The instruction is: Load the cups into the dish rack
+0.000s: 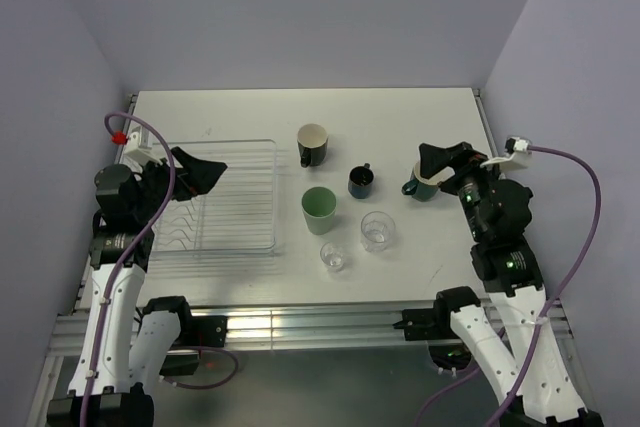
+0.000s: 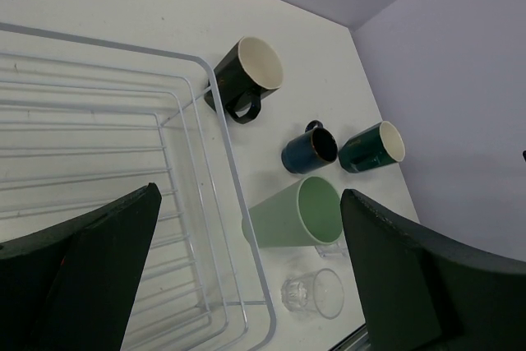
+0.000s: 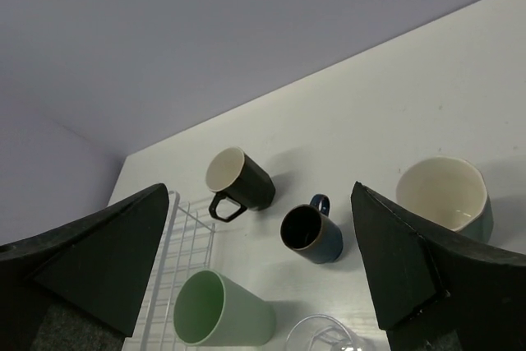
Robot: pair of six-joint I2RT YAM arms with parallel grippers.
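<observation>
My right gripper is to move across to the left in the top view and go down astride the mint tumbler's rack-side rim below, since the mint tumbler's opening faces up.
The white wire dish rack (image 1: 262, 152) lies at the table's left and holds nothing. Right of it stand the black mug (image 1: 313, 144), navy mug (image 1: 361, 181), dark green mug (image 1: 424, 187), mint tumbler (image 1: 319, 210) and two clear tumblers (image 1: 377, 230) (image 1: 335, 256). My left gripper (image 1: 195, 172) hovers open and empty over the rack's left part; its wrist view shows the rack rim (image 2: 215, 96), mint tumbler (image 2: 296, 213) and a clear tumbler (image 2: 315, 292). My right gripper (image 1: 442, 159) is open and empty just above the dark green mug (image 3: 444, 195), which sits outside its right finger. The navy mug (image 3: 311, 233) is below it.
Lilac walls close in the table at the back and both sides. An aluminium rail (image 1: 320, 327) runs along the front edge between the arm bases. The right edge of the table (image 1: 488, 137) is close to the right gripper.
</observation>
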